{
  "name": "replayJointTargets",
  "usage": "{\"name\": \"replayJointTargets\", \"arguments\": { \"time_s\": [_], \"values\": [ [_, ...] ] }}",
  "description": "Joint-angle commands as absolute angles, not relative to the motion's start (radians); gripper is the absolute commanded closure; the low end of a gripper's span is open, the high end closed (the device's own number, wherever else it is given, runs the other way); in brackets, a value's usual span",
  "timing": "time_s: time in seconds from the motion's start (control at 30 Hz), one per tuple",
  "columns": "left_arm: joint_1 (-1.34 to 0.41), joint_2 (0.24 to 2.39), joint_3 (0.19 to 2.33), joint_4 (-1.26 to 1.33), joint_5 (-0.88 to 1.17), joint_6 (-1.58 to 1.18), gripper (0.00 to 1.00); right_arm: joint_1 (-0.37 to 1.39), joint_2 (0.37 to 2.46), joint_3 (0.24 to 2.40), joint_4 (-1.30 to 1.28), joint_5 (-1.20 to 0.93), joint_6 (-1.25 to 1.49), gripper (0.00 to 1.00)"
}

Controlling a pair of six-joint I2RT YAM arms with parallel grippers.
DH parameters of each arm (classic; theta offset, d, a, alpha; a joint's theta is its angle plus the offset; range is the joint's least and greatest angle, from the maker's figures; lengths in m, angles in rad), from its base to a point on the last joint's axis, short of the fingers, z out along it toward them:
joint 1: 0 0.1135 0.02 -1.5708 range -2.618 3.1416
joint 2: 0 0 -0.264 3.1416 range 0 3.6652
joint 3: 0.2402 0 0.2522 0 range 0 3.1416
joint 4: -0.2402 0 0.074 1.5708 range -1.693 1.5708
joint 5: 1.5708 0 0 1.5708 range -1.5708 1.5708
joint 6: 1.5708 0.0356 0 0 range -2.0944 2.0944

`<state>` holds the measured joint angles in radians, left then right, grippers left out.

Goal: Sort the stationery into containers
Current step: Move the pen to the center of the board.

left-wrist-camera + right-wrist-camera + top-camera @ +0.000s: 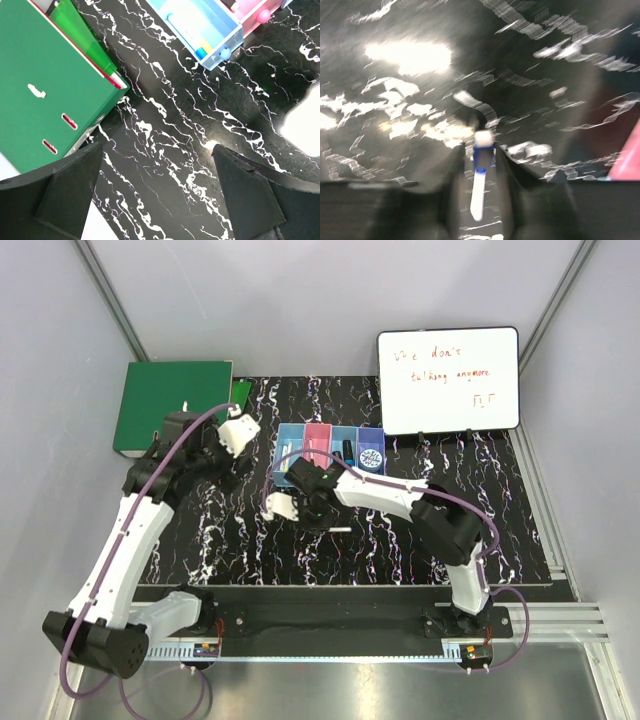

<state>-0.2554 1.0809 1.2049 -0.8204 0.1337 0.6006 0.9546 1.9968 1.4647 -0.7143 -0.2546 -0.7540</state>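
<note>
My left gripper needs to move back and to the right in the top view next, then down onto the white-and-blue pen (341, 530), because the pen is still outside the bins.
The containers (330, 443) are a joined row of light blue, pink, light blue and purple-blue bins at the table's back middle. A round blue-and-white roll (371, 458) lies in the purple-blue bin and a dark marker (347, 450) in the third bin. In the left wrist view a white, yellow and blue marker (192, 35) lies in the light blue end bin (227, 37). My right gripper (283, 506) hangs in front of the row, shut on a white-and-blue pen (479, 190); that view is blurred. My left gripper (157, 150) is open and empty above bare table, between binder and bins.
A large green binder (170, 405) lies at the back left, close to my left gripper (238, 430). A whiteboard (448, 380) with red writing stands at the back right. The thin white pen (337, 530) is between my right gripper's fingers, just above the black marbled table.
</note>
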Motion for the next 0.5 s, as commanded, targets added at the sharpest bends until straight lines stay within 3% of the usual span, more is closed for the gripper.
{"name": "replayJointTargets", "arguments": {
  "time_s": [0.0, 0.07, 0.2, 0.47],
  "values": [
    [-0.247, 1.003, 1.161, -0.759, 0.106, 0.597, 0.02, 0.942, 2.060, 1.592, -0.700, -0.215, -0.762, 0.55],
    [-0.244, 0.979, 1.144, -0.759, 0.104, 0.609, 0.01, 0.940, 2.050, 1.594, -0.698, -0.198, -0.765, 0.43],
    [-0.239, 0.953, 1.121, -0.759, 0.103, 0.609, 0.01, 0.940, 1.996, 1.539, -0.689, -0.186, -0.759, 0.34],
    [-0.236, 0.904, 1.033, -0.788, 0.199, 0.690, 0.02, 0.940, 1.694, 1.359, -0.692, -0.077, -0.646, 0.33]
  ]
}}
